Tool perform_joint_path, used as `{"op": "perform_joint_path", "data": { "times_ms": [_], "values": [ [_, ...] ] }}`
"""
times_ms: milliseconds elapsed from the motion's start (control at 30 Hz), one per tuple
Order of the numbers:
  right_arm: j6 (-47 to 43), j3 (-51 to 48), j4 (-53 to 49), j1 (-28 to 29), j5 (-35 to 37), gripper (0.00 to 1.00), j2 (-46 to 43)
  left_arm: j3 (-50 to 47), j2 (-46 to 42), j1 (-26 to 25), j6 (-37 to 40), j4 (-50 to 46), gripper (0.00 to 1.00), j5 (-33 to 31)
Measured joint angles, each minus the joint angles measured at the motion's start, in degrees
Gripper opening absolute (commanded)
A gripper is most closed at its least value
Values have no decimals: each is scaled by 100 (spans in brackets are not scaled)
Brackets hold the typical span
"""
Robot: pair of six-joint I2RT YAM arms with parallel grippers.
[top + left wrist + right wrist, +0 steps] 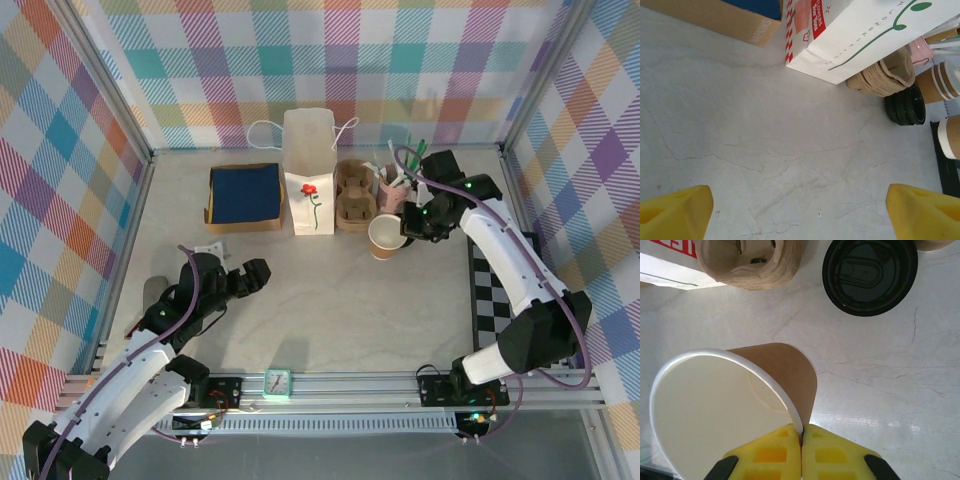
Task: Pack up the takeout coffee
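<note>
I will move my right gripper back and down and release the cup on the bare middle of the tabletop. That spot is below and back of the gripper, clear of the carriers.
The takeout coffee is not yet packed up. My right gripper (pixel 802 432) is shut on the rim of an unlidded brown paper cup (pixel 785 372) with a white inside. The cup (pixel 385 237) sits tilted just in front of the cardboard cup carriers (pixel 353 195), with the right gripper (pixel 405 228) at its right side. A black lid (pixel 869 275) lies on the table beyond the cup. My left gripper (pixel 250 275) hovers low over the near-left table, its yellow fingers (pixel 675 215) wide apart with nothing between them.
A white paper bag (pixel 309 185) with a red rose stands at the back centre, and an open box with a blue inside (pixel 245 195) lies to its left. A pink holder with straws (pixel 392 190) and stacked cups (pixel 940 82) stand behind. A checkered mat (pixel 497 290) lies at the right.
</note>
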Motion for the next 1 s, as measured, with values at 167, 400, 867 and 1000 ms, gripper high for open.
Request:
{"op": "perform_joint_path", "data": {
  "times_ms": [167, 400, 867, 1000],
  "values": [
    [46, -409, 216, 284, 2, 8, -83, -105, -4, -2, -109, 4, 89, 0],
    [210, -796, 492, 682, 90, 8, -85, -184, 15, -2, -234, 11, 88, -2],
    [619, -1244, 997, 1373, 245, 9, 426, -313, 339, -46, -446, 485, 88, 2],
    [713, -1244, 1121, 1547, 293, 9, 645, -315, 428, -72, -461, 564, 88, 0]
  ]
}}
